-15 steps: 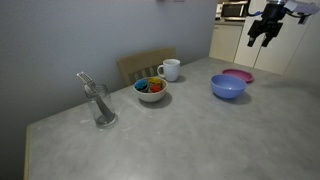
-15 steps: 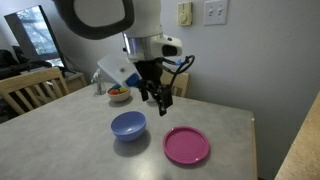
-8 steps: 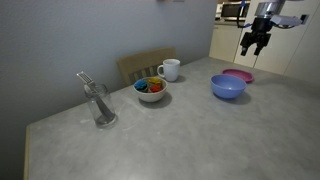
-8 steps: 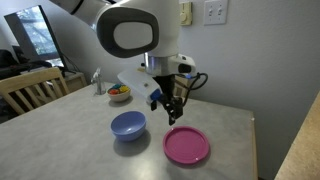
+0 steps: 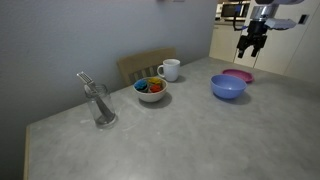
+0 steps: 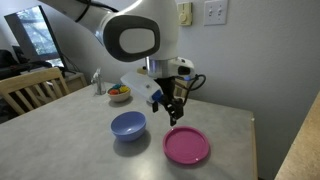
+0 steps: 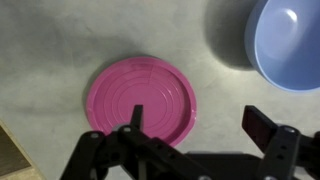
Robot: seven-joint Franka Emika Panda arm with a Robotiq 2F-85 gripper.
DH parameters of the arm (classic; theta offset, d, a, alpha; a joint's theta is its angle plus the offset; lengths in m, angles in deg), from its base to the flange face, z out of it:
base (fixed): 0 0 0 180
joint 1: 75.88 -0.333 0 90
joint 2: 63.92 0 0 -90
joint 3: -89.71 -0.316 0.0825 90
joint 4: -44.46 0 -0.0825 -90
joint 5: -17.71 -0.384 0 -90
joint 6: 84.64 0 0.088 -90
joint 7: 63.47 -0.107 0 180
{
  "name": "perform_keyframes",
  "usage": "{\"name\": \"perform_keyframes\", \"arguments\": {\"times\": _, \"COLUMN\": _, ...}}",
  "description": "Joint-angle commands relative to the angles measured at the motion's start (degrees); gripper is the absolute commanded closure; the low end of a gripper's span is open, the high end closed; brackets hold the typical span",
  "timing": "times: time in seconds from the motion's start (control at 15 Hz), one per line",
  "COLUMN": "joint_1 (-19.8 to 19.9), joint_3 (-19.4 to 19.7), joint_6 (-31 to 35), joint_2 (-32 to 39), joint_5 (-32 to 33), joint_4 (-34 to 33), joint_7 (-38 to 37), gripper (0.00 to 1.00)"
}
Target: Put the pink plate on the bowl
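My gripper is higher than the pink plate and still short of the part of the rim it will grip. Next, I will bring it down and outward onto that rim.
The pink plate (image 7: 140, 100) lies flat on the grey table, seen from above in the wrist view, and it shows in both exterior views (image 6: 186, 146) (image 5: 238, 75). The periwinkle-blue bowl (image 7: 289, 42) stands beside it, empty and upright (image 6: 128, 125) (image 5: 228, 87). My gripper (image 7: 198, 124) is open and empty. It hovers above the table over the plate's near edge, one finger over the plate and the other over bare table. In the exterior views the gripper (image 6: 172, 109) (image 5: 250, 42) hangs well above the plate.
A white bowl with colourful contents (image 5: 151, 90), a white mug (image 5: 170, 69) and a clear glass with a utensil (image 5: 100, 103) stand further along the table. A wooden chair (image 5: 146, 64) sits behind the table. The table edge (image 6: 252, 150) runs close to the plate.
My gripper has come lower near the pink plate and moved a little sideways. It stays open. The plate and bowl have not moved.
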Motion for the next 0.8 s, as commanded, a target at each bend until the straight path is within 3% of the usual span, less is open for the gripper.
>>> {"name": "perform_keyframes", "arguments": {"times": 0.0, "joint_1": -0.4, "joint_3": -0.4, "joint_6": 2.2, "joint_2": 6.6, "joint_5": 4.1, "joint_4": -6.1, "joint_7": -4.1, "gripper": 0.0}}
{"name": "perform_keyframes", "arguments": {"times": 0.4, "joint_1": -2.4, "joint_3": -0.7, "joint_6": 3.4, "joint_2": 14.0, "joint_5": 9.8, "joint_4": -14.4, "joint_7": -8.8, "gripper": 0.0}}
{"name": "perform_keyframes", "arguments": {"times": 0.73, "joint_1": -1.3, "joint_3": -3.0, "joint_6": 0.5, "joint_2": 18.9, "joint_5": 8.4, "joint_4": -20.5, "joint_7": -7.9, "gripper": 0.0}}
